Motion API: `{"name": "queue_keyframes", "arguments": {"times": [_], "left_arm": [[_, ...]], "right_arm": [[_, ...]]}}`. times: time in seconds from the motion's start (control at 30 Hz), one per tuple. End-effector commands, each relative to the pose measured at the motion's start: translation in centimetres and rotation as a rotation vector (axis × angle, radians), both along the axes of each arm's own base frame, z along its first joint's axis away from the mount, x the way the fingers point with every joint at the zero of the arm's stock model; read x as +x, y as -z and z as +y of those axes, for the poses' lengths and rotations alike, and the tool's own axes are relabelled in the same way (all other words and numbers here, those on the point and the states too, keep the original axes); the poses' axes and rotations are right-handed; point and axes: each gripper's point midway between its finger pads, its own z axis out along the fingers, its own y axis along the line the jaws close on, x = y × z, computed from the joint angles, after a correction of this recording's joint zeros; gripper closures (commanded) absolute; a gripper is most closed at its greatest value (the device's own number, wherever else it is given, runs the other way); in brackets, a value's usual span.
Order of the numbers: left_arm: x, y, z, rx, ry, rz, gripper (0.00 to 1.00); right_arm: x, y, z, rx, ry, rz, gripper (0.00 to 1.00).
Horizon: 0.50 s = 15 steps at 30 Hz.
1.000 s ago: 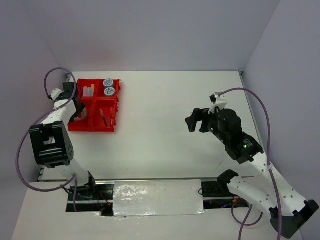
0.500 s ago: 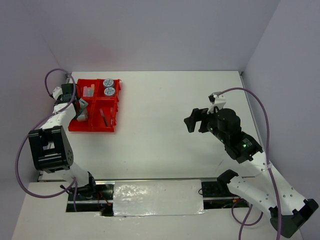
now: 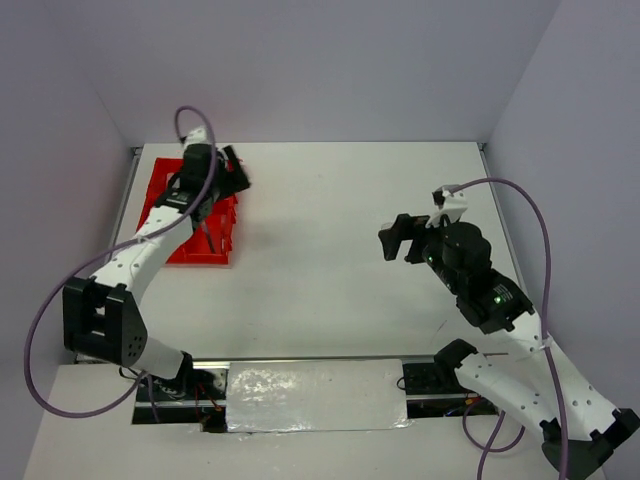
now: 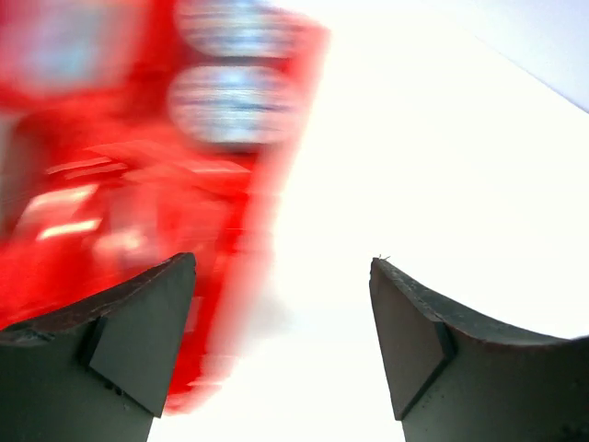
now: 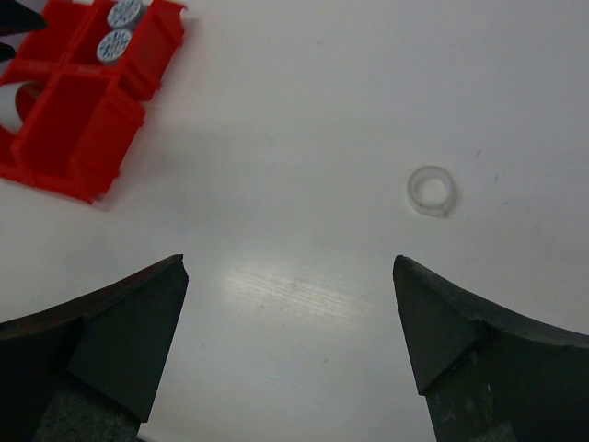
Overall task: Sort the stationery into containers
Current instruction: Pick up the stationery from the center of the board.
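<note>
The robot should swing its left gripper across from the red tray and lower it to straddle the side of the clear tape roll [image 5: 432, 191].
The red tray [image 3: 200, 255] lies at the table's far left, partly covered by my left arm. Two blue-lidded tubs [image 5: 115, 43] sit together in its far right compartment; they show blurred in the left wrist view [image 4: 235, 92]. My left gripper [image 3: 238, 170] hovers over the tray's far right corner, open and empty [image 4: 285, 267]. A clear tape roll [image 5: 432, 191] lies loose on the bare table ahead of my right gripper [image 5: 290, 262], which is open and empty, well above the table at the right [image 3: 395, 240].
Something white [image 5: 9, 106] shows in a left compartment of the tray. Grey walls close the table at the back and both sides. Cables loop off both arms.
My left arm has swung from the tray's left side up and rightward over its far right corner, and its jaws have widened. The right arm has shifted only slightly.
</note>
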Motion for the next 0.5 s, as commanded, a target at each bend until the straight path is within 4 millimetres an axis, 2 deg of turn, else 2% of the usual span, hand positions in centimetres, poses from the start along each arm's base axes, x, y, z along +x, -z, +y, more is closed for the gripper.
{"name": "queue_keyframes", "arguments": {"times": [0.0, 0.03, 0.07, 0.1, 0.13, 0.17, 0.2, 0.23, 0.27, 0.3, 0.33, 0.37, 0.4, 0.43, 0.47], "left_arm": [[2.6, -5.0, -9.7, 0.026, 0.382, -0.203, 0.11], [2.6, -4.9, -12.6, 0.007, 0.488, -0.206, 0.11], [2.6, -6.0, -16.5, 0.009, 0.583, -0.237, 0.12], [3.4, -3.5, -19.0, 0.035, 0.659, -0.192, 0.12], [3.3, -2.6, -21.2, 0.05, 0.712, -0.17, 0.13], [3.1, -4.3, -25.3, 0.066, 0.782, -0.211, 0.14], [3.5, -0.7, -27.5, 0.114, 0.841, -0.148, 0.14], [3.4, 0.2, -29.4, 0.133, 0.87, -0.131, 0.14], [3.7, -1.5, -32.3, 0.146, 0.885, -0.175, 0.15], [4.6, 0.1, -34.6, 0.145, 0.916, -0.144, 0.22], [4.3, 3.2, -35.6, 0.145, 0.936, -0.09, 0.23], [4.5, 1.7, -37.6, 0.132, 0.949, -0.113, 0.27], [4.8, 4.7, -38.8, 0.147, 0.966, -0.071, 0.32], [5.0, 5.2, -39.4, 0.161, 0.958, -0.066, 0.36], [4.9, 4.6, -40.7, 0.168, 0.962, -0.096, 0.36]], "right_arm": [[0.4, -3.7, -3.0, 0.06, 0.167, -0.107, 0.0], [0.2, -4.0, -4.1, 0.064, 0.218, -0.118, 0.0], [0.1, -4.2, -4.6, 0.083, 0.247, -0.122, 0.0], [0.0, -4.4, -5.1, 0.089, 0.271, -0.127, 0.0], [-0.2, -4.4, -5.9, 0.099, 0.308, -0.135, 0.0], [-0.4, -4.5, -6.3, 0.102, 0.324, -0.14, 0.0], [-0.7, -4.5, -6.6, 0.101, 0.329, -0.148, 0.0], [-0.8, -4.5, -6.8, 0.097, 0.332, -0.15, 0.0], [-0.9, -4.5, -6.8, 0.094, 0.332, -0.15, 0.0], [-1.0, -4.4, -7.0, 0.079, 0.331, -0.145, 0.0], [-1.1, -4.3, -7.1, 0.072, 0.332, -0.141, 0.0], [-1.2, -4.3, -7.1, 0.066, 0.328, -0.139, 0.0], [-1.2, -4.1, -7.1, 0.06, 0.325, -0.134, 0.0], [-1.3, -4.0, -7.1, 0.057, 0.32, -0.132, 0.0], [-1.4, -3.9, -7.1, 0.057, 0.316, -0.131, 0.0]]}}
